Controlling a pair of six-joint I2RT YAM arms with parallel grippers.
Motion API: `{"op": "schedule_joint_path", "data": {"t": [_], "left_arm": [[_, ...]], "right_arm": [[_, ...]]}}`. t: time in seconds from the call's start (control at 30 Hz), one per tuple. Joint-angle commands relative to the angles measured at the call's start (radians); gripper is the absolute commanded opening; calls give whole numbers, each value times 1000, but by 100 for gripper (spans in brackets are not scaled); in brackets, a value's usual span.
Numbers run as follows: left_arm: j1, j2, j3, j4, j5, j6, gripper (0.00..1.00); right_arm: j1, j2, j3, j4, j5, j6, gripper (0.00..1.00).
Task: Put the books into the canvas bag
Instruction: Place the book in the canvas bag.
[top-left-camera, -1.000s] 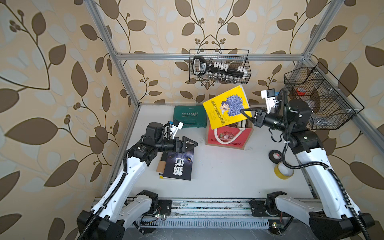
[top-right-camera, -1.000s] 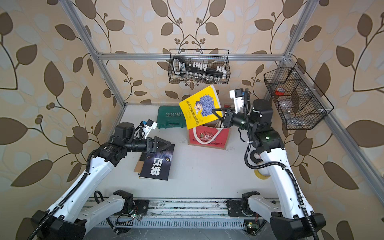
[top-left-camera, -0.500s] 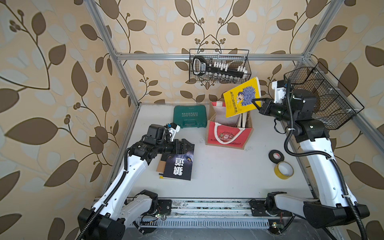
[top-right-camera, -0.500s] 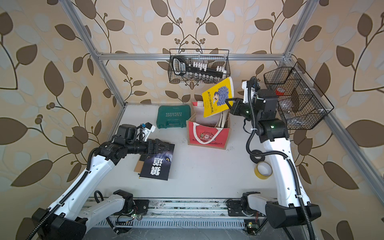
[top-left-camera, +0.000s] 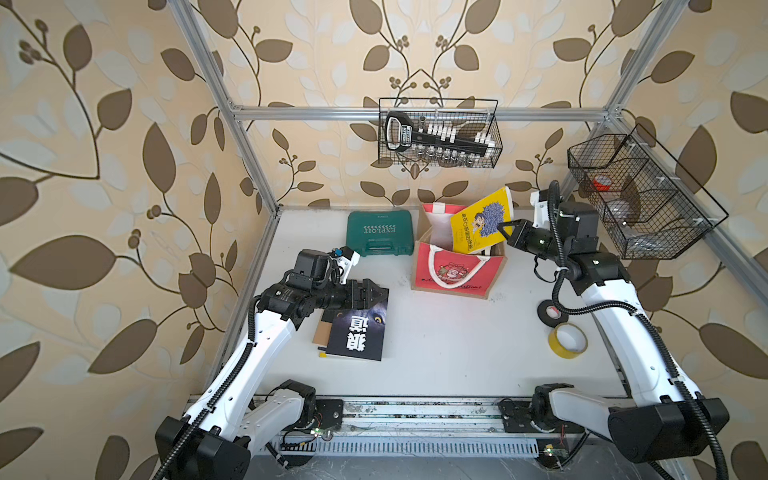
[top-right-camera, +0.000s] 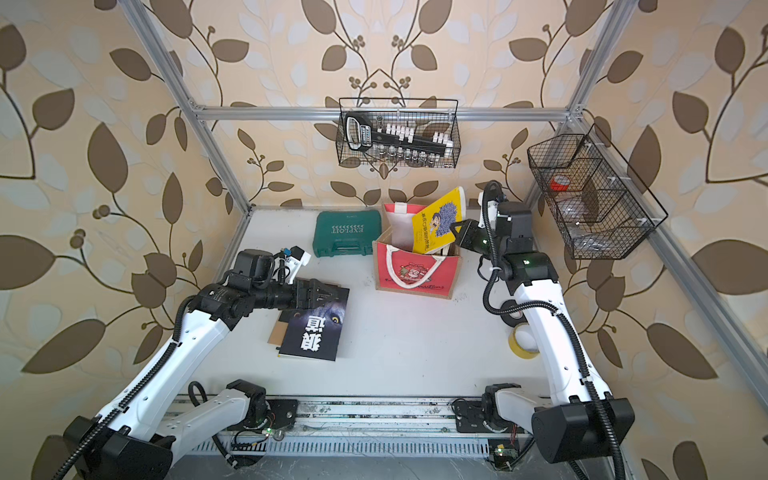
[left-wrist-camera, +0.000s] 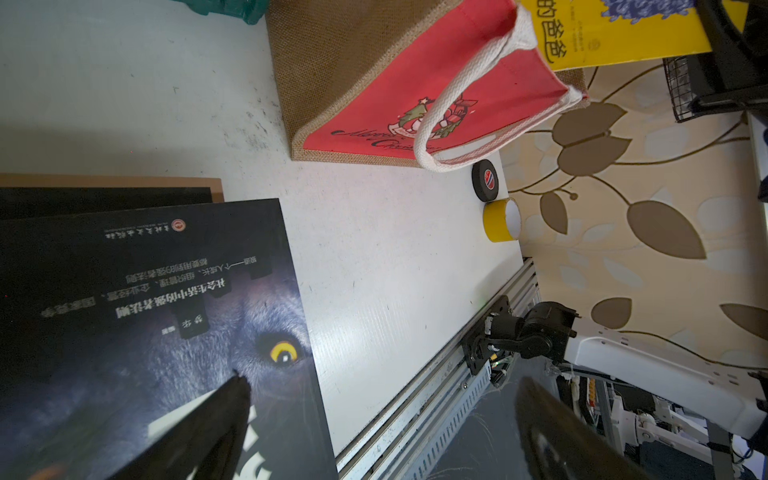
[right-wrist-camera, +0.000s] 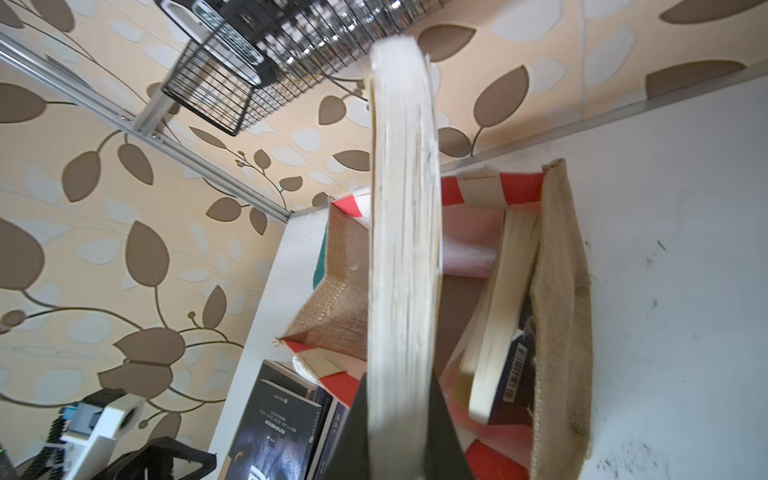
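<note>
The right gripper tilts downward over the bag (top-left-camera: 457, 274) next, lowers the yellow book into the space beside the standing books and releases it, since only its corner is inside.
My right gripper (top-left-camera: 505, 232) is shut on the edge of a yellow book (top-left-camera: 482, 220), which hangs tilted with its lower corner inside the mouth of the canvas bag (top-left-camera: 457, 274). In the right wrist view the book's page edge (right-wrist-camera: 401, 208) runs between my fingers, and other books (right-wrist-camera: 498, 311) stand inside the bag (right-wrist-camera: 561, 291). My left gripper (top-left-camera: 374, 293) is open, low over the far edge of a stack of dark books (top-left-camera: 357, 332) lying flat on the table. The wolf-eye cover (left-wrist-camera: 166, 291) lies under one of its fingertips (left-wrist-camera: 237, 390).
A green tool case (top-left-camera: 380, 237) lies left of the bag at the back. A black tape roll (top-left-camera: 552, 311) and a yellow one (top-left-camera: 567, 338) sit near the right arm. Wire baskets hang on the back wall (top-left-camera: 440, 133) and the right wall (top-left-camera: 640, 195).
My right gripper carried the yellow book rightward and back over the bag, then down so its corner entered the opening. The left gripper has barely moved over the stack.
</note>
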Motion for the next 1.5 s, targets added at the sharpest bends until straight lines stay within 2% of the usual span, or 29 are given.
{"op": "schedule_joint_path", "data": {"t": [0.0, 0.2, 0.33, 0.73, 1.13, 1.2, 1.33, 1.47], "left_arm": [[3, -14, 41, 4, -1, 29, 99], [3, -6, 44, 7, 2, 27, 99], [3, -8, 42, 7, 2, 28, 99], [3, -7, 46, 10, 14, 27, 99], [3, -9, 46, 8, 11, 26, 99], [3, -8, 47, 7, 11, 26, 99], [3, -4, 47, 8, 11, 27, 99], [3, 0, 48, 10, 14, 27, 99]], "right_arm": [[27, -5, 0, 101, 105, -9, 0], [184, 53, 45, 33, 411, -55, 0], [252, 95, 61, 13, 563, -58, 0], [375, 251, 158, -53, 858, -55, 0], [374, 344, 187, -35, 806, -48, 0], [370, 349, 182, -29, 796, -47, 3], [358, 345, 165, -25, 786, -44, 16], [343, 334, 145, -18, 776, -45, 22]]}}
